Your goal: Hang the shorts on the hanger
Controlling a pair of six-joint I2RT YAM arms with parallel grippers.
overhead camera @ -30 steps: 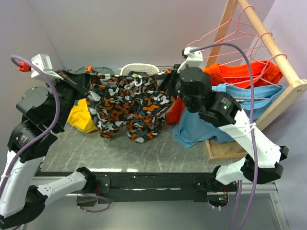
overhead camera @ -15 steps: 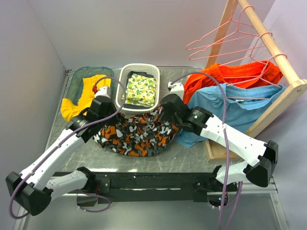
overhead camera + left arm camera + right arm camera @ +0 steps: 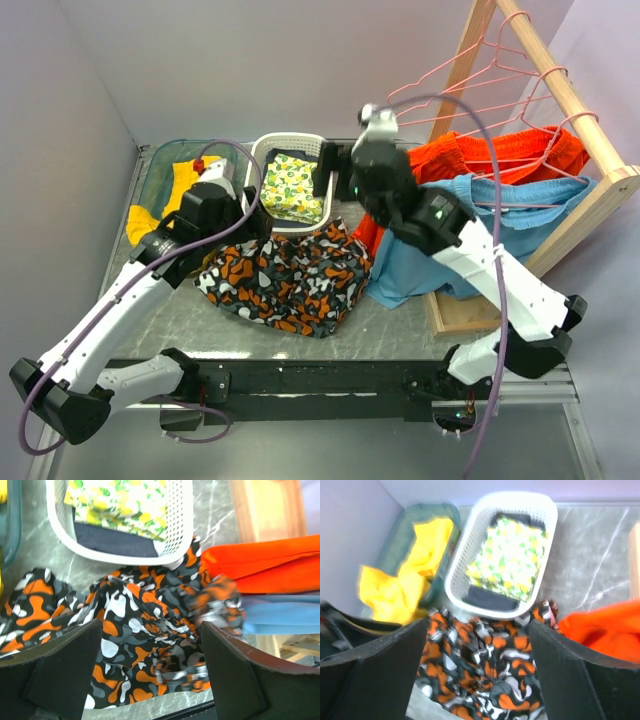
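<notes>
An empty pink hanger's loose end [image 3: 403,117] sticks out from the rack, so my right gripper will next swing away from the basket, to the right in the top view, and onto that end.
The shorts [image 3: 285,285], black with orange, white and grey blotches, lie crumpled on the table in front of the white basket. Nothing holds them. My left gripper [image 3: 240,220] hovers over their left part, open, with the shorts [image 3: 145,625] showing between its fingers [image 3: 60,675]. My right gripper [image 3: 335,165] is higher, near the basket's right side, also open, looking down on the shorts [image 3: 490,670]. Pink wire hangers [image 3: 445,80] hang empty on the wooden rack at the upper right, away from both grippers.
A white basket [image 3: 290,137] holds a yellow-green patterned cloth. Left of it, a teal bin [image 3: 160,160] holds yellow fabric [image 3: 150,215]. Plain orange shorts [image 3: 500,150] and light-blue shorts [image 3: 470,240] hang on the wooden rack [image 3: 580,110] at the right.
A second ago both grippers held the shorts spread out in the air. They lowered them onto the table, then opened and let go; the right gripper has lifted away.
</notes>
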